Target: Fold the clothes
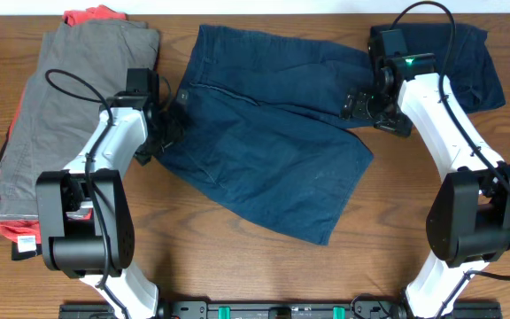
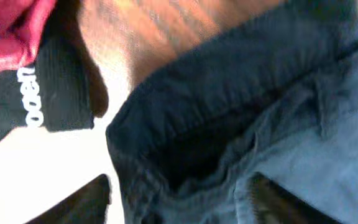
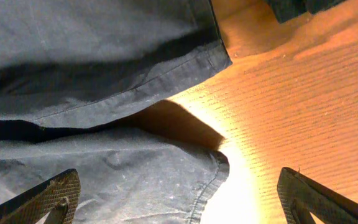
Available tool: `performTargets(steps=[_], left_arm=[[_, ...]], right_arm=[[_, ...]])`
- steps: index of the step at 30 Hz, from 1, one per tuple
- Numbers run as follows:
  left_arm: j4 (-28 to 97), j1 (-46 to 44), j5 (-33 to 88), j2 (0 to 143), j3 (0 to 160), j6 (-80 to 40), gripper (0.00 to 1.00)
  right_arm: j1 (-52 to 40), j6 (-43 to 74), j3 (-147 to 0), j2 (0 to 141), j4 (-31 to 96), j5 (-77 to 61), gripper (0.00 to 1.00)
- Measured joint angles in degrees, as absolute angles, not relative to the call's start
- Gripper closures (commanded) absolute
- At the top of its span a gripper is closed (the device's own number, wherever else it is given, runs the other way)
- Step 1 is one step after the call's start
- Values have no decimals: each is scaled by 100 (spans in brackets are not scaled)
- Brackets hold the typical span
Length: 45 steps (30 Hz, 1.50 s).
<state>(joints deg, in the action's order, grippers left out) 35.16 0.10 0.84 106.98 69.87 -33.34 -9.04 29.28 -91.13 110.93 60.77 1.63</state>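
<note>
Next I need to move my right gripper back and down onto the lower leg's near hem corner, which juts out back from it and to its left in the overhead view.
Dark navy-blue shorts lie spread flat at the middle of the table, waistband to the left. My left gripper is closing at the waistband's left corner. In the left wrist view the waistband edge bunches between the two spread fingers. My right gripper is open over the hem of the upper leg. In the right wrist view a hem corner of the shorts lies between the wide-apart fingers.
A stack of grey, red-orange and black clothes lies at the left edge. A black ribbed garment with white letters and red fabric show beside the left gripper. A dark navy garment lies at the back right.
</note>
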Motion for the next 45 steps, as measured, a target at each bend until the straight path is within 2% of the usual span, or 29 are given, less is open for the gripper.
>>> performTargets(steps=[5, 9, 19, 28, 32, 37, 45], left_arm=[[3201, 10, -3, 10698, 6735, -3634, 60], [3142, 10, -21, 10698, 6683, -3739, 94], [3535, 19, -40, 10698, 6683, -4169, 94], [5870, 532, -631, 10453, 6654, -6563, 94], [6261, 681, -681, 10265, 6654, -7100, 94], [6167, 552, -633, 10224, 6654, -7028, 94], [5791, 27, -576, 10110, 6652, -5688, 94]], right_arm=[[-961, 2980, -9113, 11093, 6123, 49, 1], [-1070, 2993, -9113, 11093, 6132, -23, 1], [-1411, 3000, -9113, 11093, 6414, -108, 1], [-1422, 3011, -8991, 11089, 6598, -176, 1], [-1424, 3017, -8764, 11089, 6600, -215, 1], [-1555, 3013, -8619, 11089, 6460, -307, 1], [-1920, 2971, -8617, 11089, 6493, -456, 3]])
